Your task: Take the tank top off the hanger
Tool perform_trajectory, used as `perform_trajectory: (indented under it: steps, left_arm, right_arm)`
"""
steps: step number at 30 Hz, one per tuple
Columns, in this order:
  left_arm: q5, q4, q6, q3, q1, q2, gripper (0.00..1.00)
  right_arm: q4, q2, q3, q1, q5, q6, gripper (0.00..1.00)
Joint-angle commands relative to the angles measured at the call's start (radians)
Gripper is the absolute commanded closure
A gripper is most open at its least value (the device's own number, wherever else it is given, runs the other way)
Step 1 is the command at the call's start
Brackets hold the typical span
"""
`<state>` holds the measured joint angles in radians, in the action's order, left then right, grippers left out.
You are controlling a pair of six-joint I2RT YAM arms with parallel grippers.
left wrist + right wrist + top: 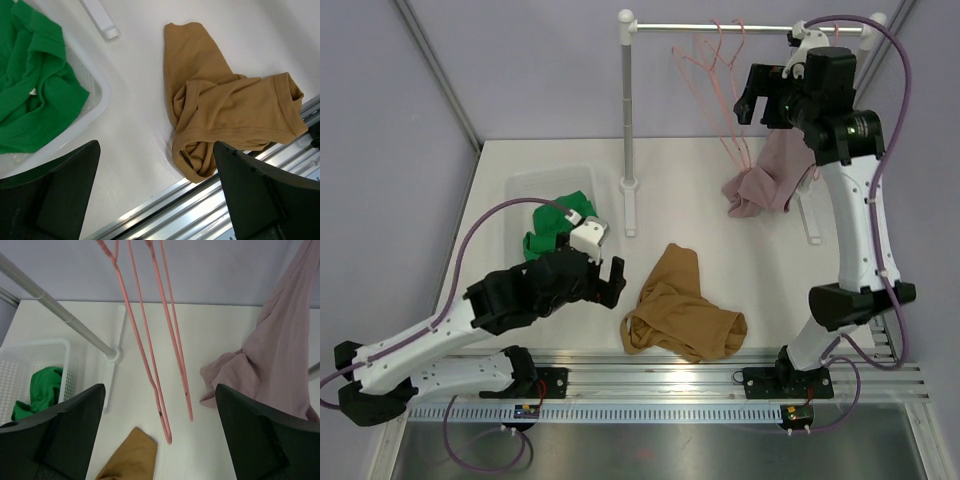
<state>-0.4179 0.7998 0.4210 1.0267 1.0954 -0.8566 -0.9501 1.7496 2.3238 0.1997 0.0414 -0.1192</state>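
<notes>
My left gripper is above the tan garment's folded middle, which lies to its right in the top view, so next I will move my left gripper over and lower it where layers overlap.
A mauve tank top (765,180) drapes down at the right of the rack, and its lower end is bunched on the table. In the right wrist view the tank top (270,370) runs up out of frame, so what holds its top is hidden. Bare pink hangers (720,70) hang from the rail (720,27); they show as thin wires (150,365) in the right wrist view. My right gripper (760,100) is up near the rail, open and empty (159,388), left of the tank top. Well above the table, my left gripper (610,280) is open and empty (155,145).
A tan garment (680,310) lies crumpled on the table near the front rail, under the left gripper's view (225,115). A white basket (535,185) at the left holds a green garment (555,225). The rack post (627,110) stands mid-table.
</notes>
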Motion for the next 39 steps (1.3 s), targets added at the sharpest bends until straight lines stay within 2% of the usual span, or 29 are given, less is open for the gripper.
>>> perform_trajectory:
  steps: [1, 3, 4, 5, 7, 8, 10, 13, 16, 19, 25, 27, 28, 31, 32, 39]
  left_arm:
    - [0.073, -0.183, 0.016, 0.009, 0.006, -0.111, 0.01]
    - [0.112, -0.235, 0.013, -0.007, 0.009, -0.195, 0.01]
    - [0.123, -0.258, 0.009, -0.010, 0.009, -0.232, 0.01]
    - [0.139, -0.301, 0.010, -0.014, 0.014, -0.263, 0.01]
    - [0.175, -0.345, 0.002, -0.017, 0.018, -0.362, 0.01]
    - [0.203, -0.384, 0.005, -0.017, 0.027, -0.393, 0.01]
    - [0.220, -0.424, 0.007, -0.004, 0.041, -0.488, 0.01]
    - [0.211, -0.433, 0.013, 0.036, 0.076, -0.582, 0.01]
    - [0.186, -0.447, 0.022, 0.058, 0.112, -0.699, 0.01]
    - [0.179, -0.471, 0.042, 0.056, 0.136, -0.798, 0.01]
    - [0.206, -0.547, 0.065, 0.050, 0.164, -0.952, 0.01]
    - [0.214, -0.547, 0.068, 0.061, 0.172, -0.993, 0.11]
    - [0.214, -0.544, 0.073, 0.064, 0.178, -0.996, 0.37]
    - [0.179, -0.519, 0.082, 0.065, 0.188, -0.958, 0.80]
    - [0.163, -0.507, 0.082, 0.068, 0.190, -0.937, 0.99]
    - [-0.045, -0.301, 0.045, 0.166, 0.189, -0.675, 1.00]
  right_arm:
    - [0.042, -0.208, -0.129, -0.005, 0.024, -0.011, 0.00]
    - [0.091, -0.335, -0.235, -0.005, 0.084, -0.049, 0.00]
    - [0.121, -0.387, -0.377, -0.003, 0.171, -0.056, 0.01]
    - [0.217, -0.503, -0.462, -0.005, 0.219, -0.080, 0.01]
    - [0.344, -0.629, -0.643, -0.003, 0.375, -0.111, 0.01]
    - [0.431, -0.732, -0.785, -0.003, 0.415, -0.138, 0.01]
    - [0.467, -0.841, -0.921, -0.003, 0.506, -0.209, 0.01]
    - [0.471, -0.929, -1.039, -0.005, 0.572, -0.246, 0.00]
    - [0.468, -1.045, -1.128, -0.003, 0.565, -0.263, 0.01]
    - [0.401, -1.137, -1.144, -0.003, 0.545, -0.243, 0.01]
    - [0.297, -1.191, -1.121, -0.003, 0.538, -0.191, 0.00]
    - [0.278, -1.213, -1.117, -0.003, 0.538, -0.180, 0.00]
    - [0.272, -1.225, -1.112, -0.003, 0.537, -0.172, 0.01]
    - [0.260, -1.236, -1.103, -0.005, 0.535, -0.162, 0.00]
    - [0.257, -1.234, -1.101, -0.005, 0.534, -0.158, 0.00]
    - [0.260, -1.236, -1.101, -0.003, 0.506, -0.162, 0.00]
